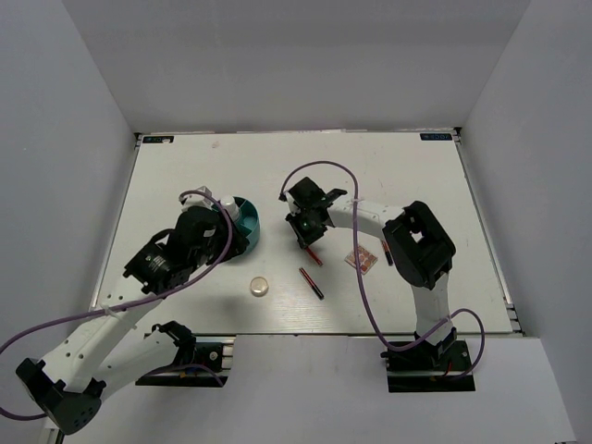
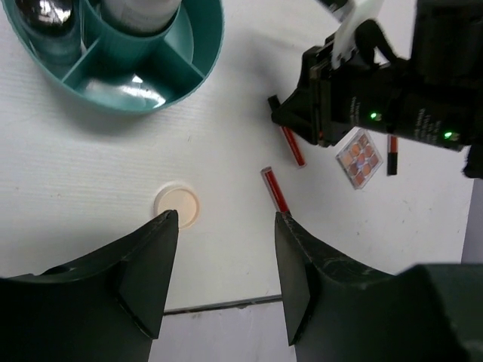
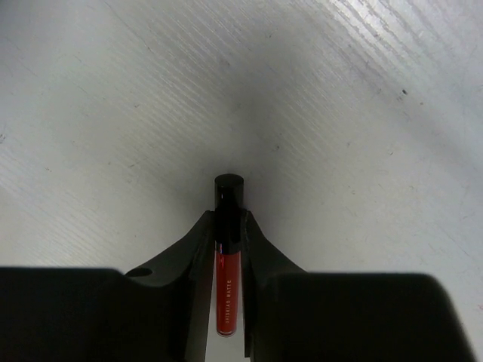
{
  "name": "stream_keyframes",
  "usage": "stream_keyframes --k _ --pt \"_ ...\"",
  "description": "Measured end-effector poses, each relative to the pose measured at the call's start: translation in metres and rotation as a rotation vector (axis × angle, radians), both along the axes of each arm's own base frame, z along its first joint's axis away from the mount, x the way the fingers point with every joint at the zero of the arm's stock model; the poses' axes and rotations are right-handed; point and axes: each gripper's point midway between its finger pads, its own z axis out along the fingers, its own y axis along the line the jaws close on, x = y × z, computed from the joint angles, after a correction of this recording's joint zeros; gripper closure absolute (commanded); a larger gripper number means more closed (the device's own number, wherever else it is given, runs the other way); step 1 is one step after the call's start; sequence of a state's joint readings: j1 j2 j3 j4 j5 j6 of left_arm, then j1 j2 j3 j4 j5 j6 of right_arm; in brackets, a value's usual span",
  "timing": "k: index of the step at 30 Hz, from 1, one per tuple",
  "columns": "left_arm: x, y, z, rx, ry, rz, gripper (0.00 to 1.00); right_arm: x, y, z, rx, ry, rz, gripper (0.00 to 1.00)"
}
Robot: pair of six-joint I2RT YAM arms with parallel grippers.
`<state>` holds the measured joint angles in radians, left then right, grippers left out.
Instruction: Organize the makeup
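Note:
The red-black stick should first go up in my right gripper and swing toward the teal tub (image 1: 250,236), then tilt and go down into the tub's open section beside the bottle.
My right gripper (image 3: 229,220) is shut on a thin red-black stick (image 3: 229,279), black cap forward, just above the table; from above the gripper (image 1: 308,242) sits mid-table. A second stick (image 1: 312,282) lies in front of it, a third (image 1: 387,252) beside the square pinkish palette (image 1: 363,258). The round cream compact (image 1: 259,288) lies near the front. My left gripper (image 2: 226,219) is open and empty, above the table next to the compact (image 2: 177,207). A white bottle (image 1: 228,205) stands in the teal tub (image 1: 250,236).
The teal tub (image 2: 200,68) has several compartments; one holds the bottle (image 2: 139,11), another a shiny dark item (image 2: 45,11). The table's front edge (image 2: 226,305) shows between my left fingers in the left wrist view. Grey walls enclose the table on three sides.

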<state>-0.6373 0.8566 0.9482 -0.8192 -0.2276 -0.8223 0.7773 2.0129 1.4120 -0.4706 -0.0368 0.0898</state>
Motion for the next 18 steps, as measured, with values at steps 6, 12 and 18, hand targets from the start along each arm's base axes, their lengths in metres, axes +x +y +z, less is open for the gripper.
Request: stream_keyframes --k 6,12,18 --pt "-0.011 -0.001 -0.024 -0.001 0.07 -0.012 0.36 0.001 0.006 0.012 0.033 0.007 0.096 0.95" --pt "-0.022 -0.001 -0.053 -0.004 0.145 -0.014 0.36 0.021 0.043 0.078 0.247 -0.066 0.215 0.97" --pt "-0.031 0.0 -0.069 -0.03 0.175 -0.002 0.36 0.045 0.088 0.182 0.558 -0.201 0.31 0.98"
